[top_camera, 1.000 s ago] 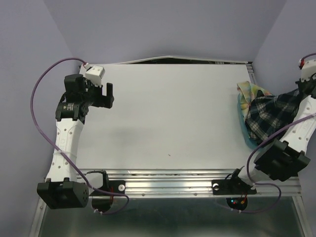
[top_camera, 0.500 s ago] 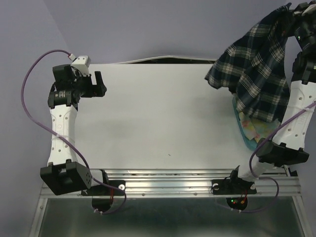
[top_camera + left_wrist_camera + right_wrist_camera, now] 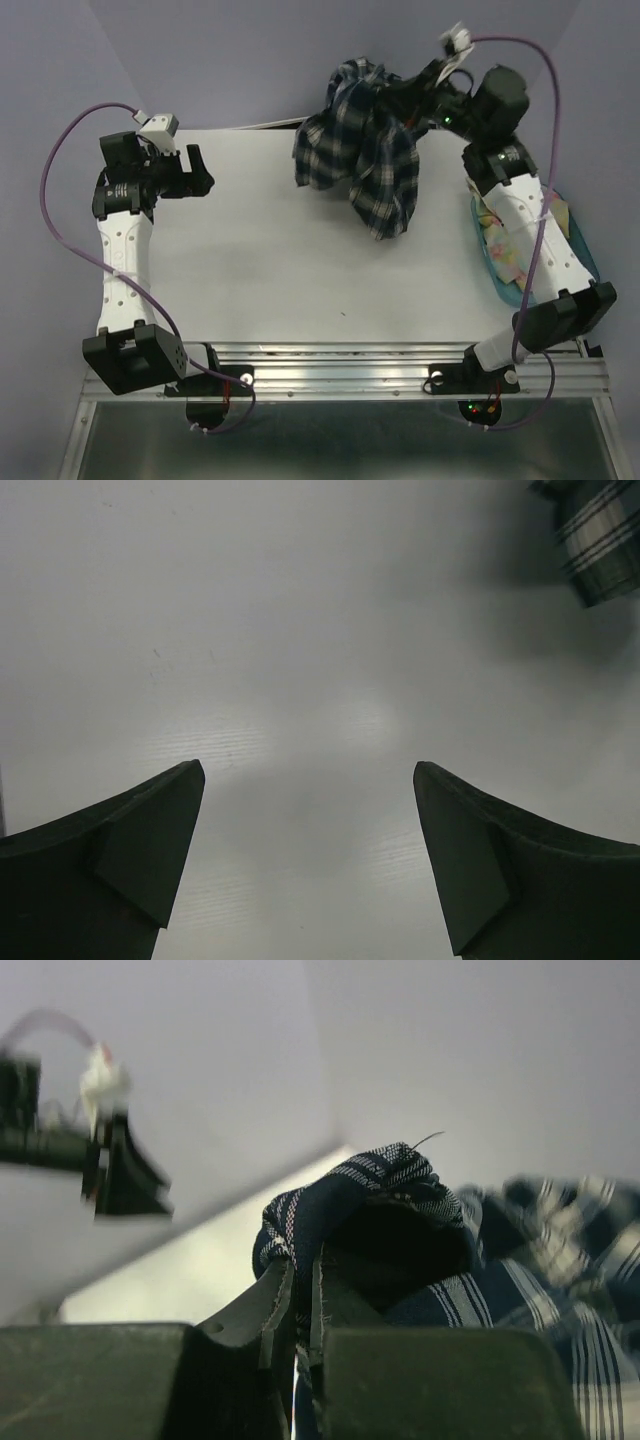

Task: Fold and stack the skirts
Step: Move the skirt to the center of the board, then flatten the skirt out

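My right gripper will move down and back next, and it will lay the dark plaid skirt down on the empty white table [image 3: 343, 242].
My right gripper [image 3: 392, 100] is shut on the dark plaid skirt [image 3: 365, 160] and holds it high over the far middle of the table; the cloth hangs down in loose folds. In the right wrist view the jaws [image 3: 300, 1285] pinch a bunched edge of the plaid skirt [image 3: 350, 1195]. The pastel flower-print skirt [image 3: 515, 250] lies crumpled in the teal bin [image 3: 590, 262] at the right edge. My left gripper [image 3: 203, 172] is open and empty over the far left of the table; in its wrist view [image 3: 308, 780] a corner of the plaid skirt [image 3: 598, 535] shows at top right.
The white table [image 3: 280, 270] is bounded by purple walls at back and sides. A metal rail [image 3: 350, 365] runs along the near edge, with both arm bases on it. Purple cables loop beside each arm.
My right arm swung left and raised, carrying the plaid skirt from above the bin to over the far middle of the table. The flower-print skirt is now uncovered. The left arm barely moved.
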### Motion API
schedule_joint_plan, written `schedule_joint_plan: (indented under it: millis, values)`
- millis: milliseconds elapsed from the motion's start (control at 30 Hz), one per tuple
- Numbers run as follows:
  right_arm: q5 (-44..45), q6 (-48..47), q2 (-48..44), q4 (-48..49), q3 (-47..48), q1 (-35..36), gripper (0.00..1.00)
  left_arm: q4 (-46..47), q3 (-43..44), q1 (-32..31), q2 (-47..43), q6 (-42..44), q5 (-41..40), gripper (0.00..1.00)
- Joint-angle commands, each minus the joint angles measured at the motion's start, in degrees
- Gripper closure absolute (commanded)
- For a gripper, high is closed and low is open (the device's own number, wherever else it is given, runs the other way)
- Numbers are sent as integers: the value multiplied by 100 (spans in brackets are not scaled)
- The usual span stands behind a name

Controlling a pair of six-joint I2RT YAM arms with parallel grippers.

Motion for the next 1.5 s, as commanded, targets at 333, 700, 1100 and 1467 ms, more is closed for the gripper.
schedule_joint_plan:
  millis: [333,700,1100,1467]
  values:
    - [-98,-3501,-1465,-2876,-4936,473,81,-537,-753,-339,-575,2529,302,8]
    - [394,-3292,-2432,-4002,-5273,473,6,104,-254,-2606,584,2520,-419,11]
    - [1387,-2017,-1344,-3317,-5247,-116,31,684,1759,-4040,3142,1729,-911,28]
    - [1001,-1859,-1009,-3194,-5484,-116,38,1132,2357,-4601,4346,1474,-1456,28]
